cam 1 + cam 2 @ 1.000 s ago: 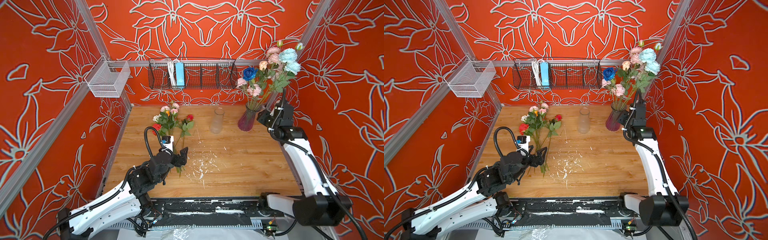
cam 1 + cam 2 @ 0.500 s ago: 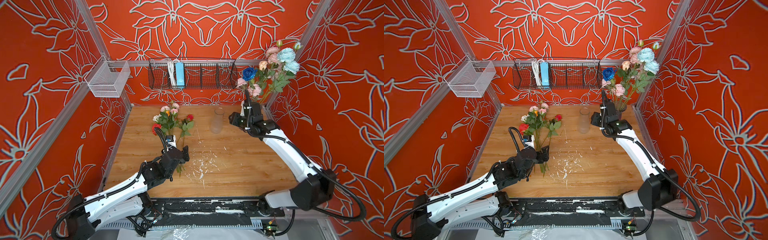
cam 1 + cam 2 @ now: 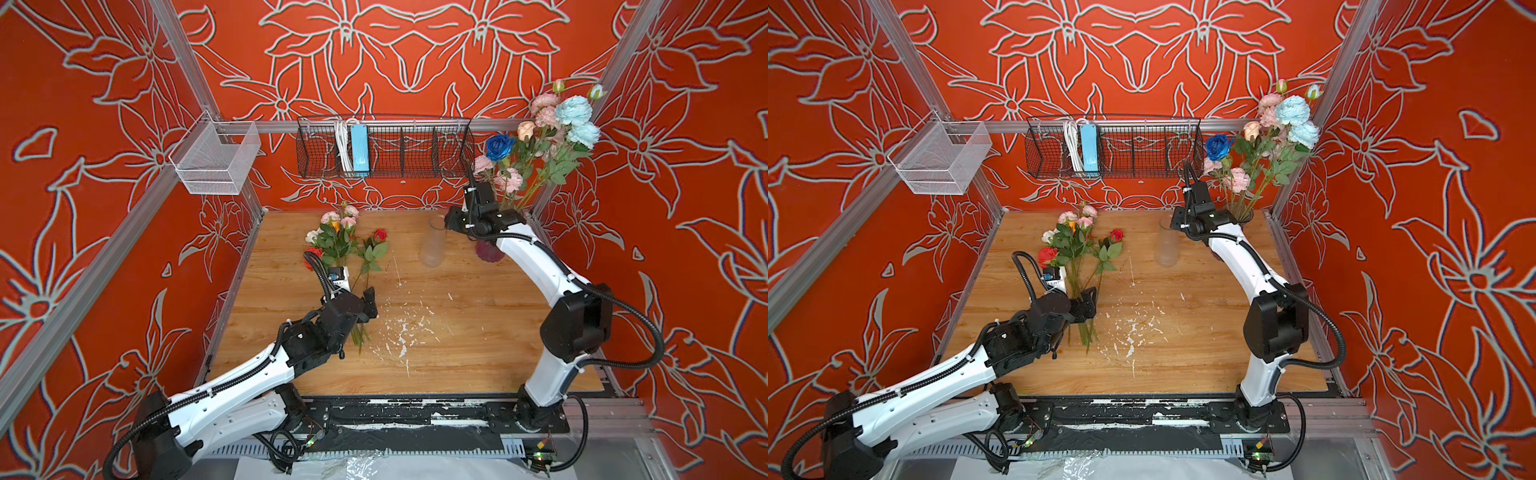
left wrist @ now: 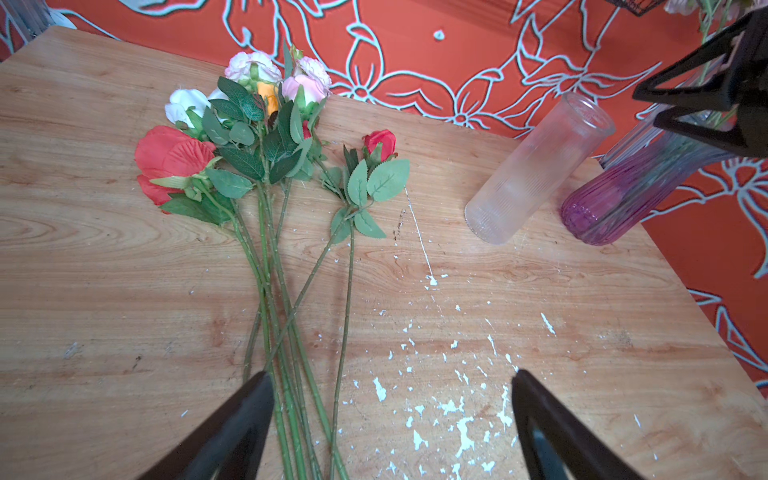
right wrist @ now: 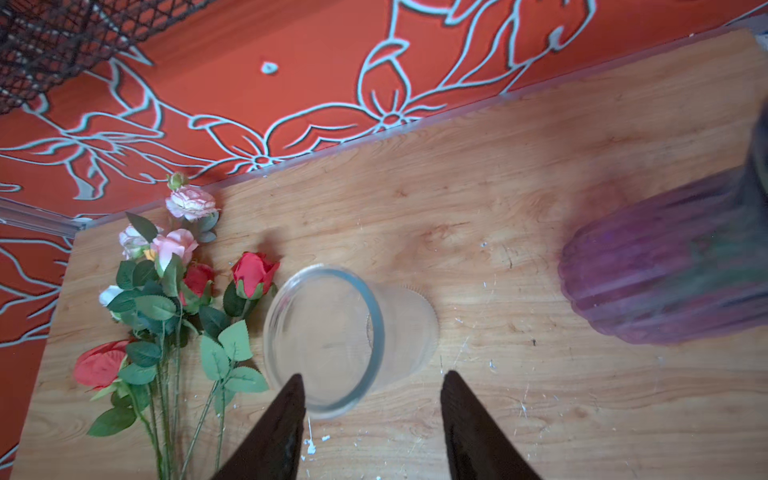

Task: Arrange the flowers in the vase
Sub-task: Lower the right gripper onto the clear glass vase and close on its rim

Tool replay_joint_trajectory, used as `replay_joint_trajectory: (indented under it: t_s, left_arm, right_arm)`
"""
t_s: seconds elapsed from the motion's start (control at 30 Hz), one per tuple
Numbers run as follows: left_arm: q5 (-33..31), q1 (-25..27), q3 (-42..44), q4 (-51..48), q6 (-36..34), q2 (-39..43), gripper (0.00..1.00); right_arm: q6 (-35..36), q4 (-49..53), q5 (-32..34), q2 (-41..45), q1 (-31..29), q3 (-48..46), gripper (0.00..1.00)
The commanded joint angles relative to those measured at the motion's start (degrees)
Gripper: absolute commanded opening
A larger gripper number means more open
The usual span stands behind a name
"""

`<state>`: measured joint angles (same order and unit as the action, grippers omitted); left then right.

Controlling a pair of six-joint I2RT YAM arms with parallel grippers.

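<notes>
Next I should move my right gripper outward to straddle the clear vase's rim edge by the purple vase, then close, since the mouth is open and empty for a finger.
Several loose flowers (image 3: 337, 244) (image 3: 1074, 245) (image 4: 266, 166) (image 5: 166, 299) lie on the wooden table, stems pointing toward the front. My left gripper (image 4: 392, 374) (image 3: 365, 307) hovers open over the stem ends; one finger is above the stems and nothing is gripped. More flowers (image 3: 540, 141) (image 3: 1266, 141) stand in the purple vase (image 4: 623, 195) (image 5: 665, 270) at the back right, partly hidden by my right arm in both top views. My right gripper (image 5: 374, 376) (image 3: 451, 220) is open and empty above the rim of an empty clear glass vase (image 3: 433, 245) (image 3: 1167, 245) (image 4: 536, 166) (image 5: 332, 332).
A black wire basket (image 3: 384, 145) holding a blue power strip hangs on the back wall. A white mesh basket (image 3: 216, 160) hangs on the left wall. White flecks (image 3: 403, 328) mark the table's middle. Red walls close in on three sides.
My right arm has swung left from the purple vase to above the clear vase. My left gripper has edged forward over the stems.
</notes>
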<state>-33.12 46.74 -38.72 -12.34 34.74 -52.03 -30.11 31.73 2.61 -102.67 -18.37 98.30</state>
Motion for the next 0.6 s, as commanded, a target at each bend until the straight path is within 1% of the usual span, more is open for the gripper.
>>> replay_joint_trajectory:
  t_s: [0.0,0.13,0.27,0.37,0.57]
  left_arm:
    - [-0.1,-0.73,-0.13,0.25,0.77,1.05,0.89]
    - [0.3,-1.17,0.4,0.44,0.77,1.4,0.89]
    - [1.23,-2.07,0.19,1.18,-0.32,1.16,0.89]
    - [1.83,-2.66,-0.45,1.34,-1.27,0.9,0.89]
    - [2.72,-3.41,-1.18,1.61,-1.78,0.1,0.89]
  right_arm:
    - [1.31,2.22,1.96,-2.85,0.0,4.12,0.53]
    - [1.81,3.39,3.2,-6.57,0.2,7.93,0.51]
    - [2.4,5.75,2.66,-9.96,0.44,11.97,0.49]
    - [2.55,6.07,1.52,-11.03,0.53,12.66,0.48]
    - [2.42,4.66,1.49,-11.3,0.6,10.78,0.47]
